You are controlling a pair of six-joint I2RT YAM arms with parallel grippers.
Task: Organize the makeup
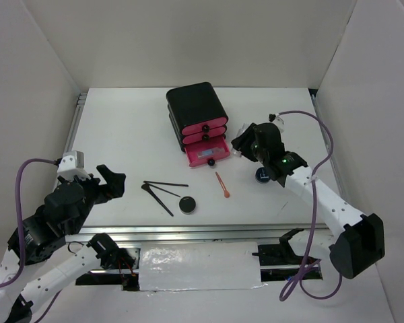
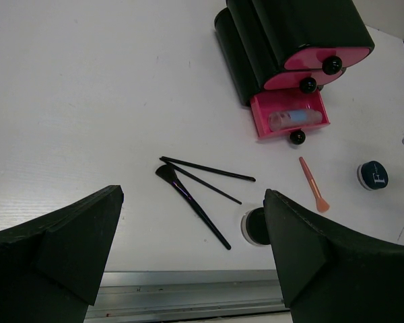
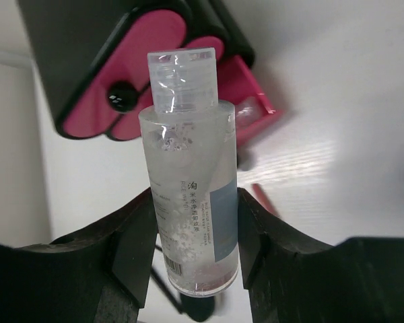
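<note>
My right gripper will go down to the left in the top view next, into the open bottom drawer [image 1: 206, 145] [image 3: 236, 84], because there is free space behind the clear tube.
My right gripper [image 3: 195, 235] is shut on a small clear bottle [image 3: 188, 195] and holds it above the table, just right of the open bottom drawer [image 1: 205, 153]; from above this gripper [image 1: 241, 145] is beside the chest. A clear tube [image 2: 295, 119] lies in that drawer. Three thin black brushes [image 1: 161, 192], a round black compact [image 1: 187, 204], an orange-pink stick [image 1: 222, 185] and a dark blue round jar [image 1: 262, 175] lie on the table. My left gripper [image 1: 111, 182] is open and empty, left of the brushes [image 2: 195, 185].
The black chest with pink drawers [image 1: 196, 118] stands at the back middle, its two upper drawers shut. White walls enclose the table on three sides. A metal rail [image 1: 188, 232] runs along the front edge.
</note>
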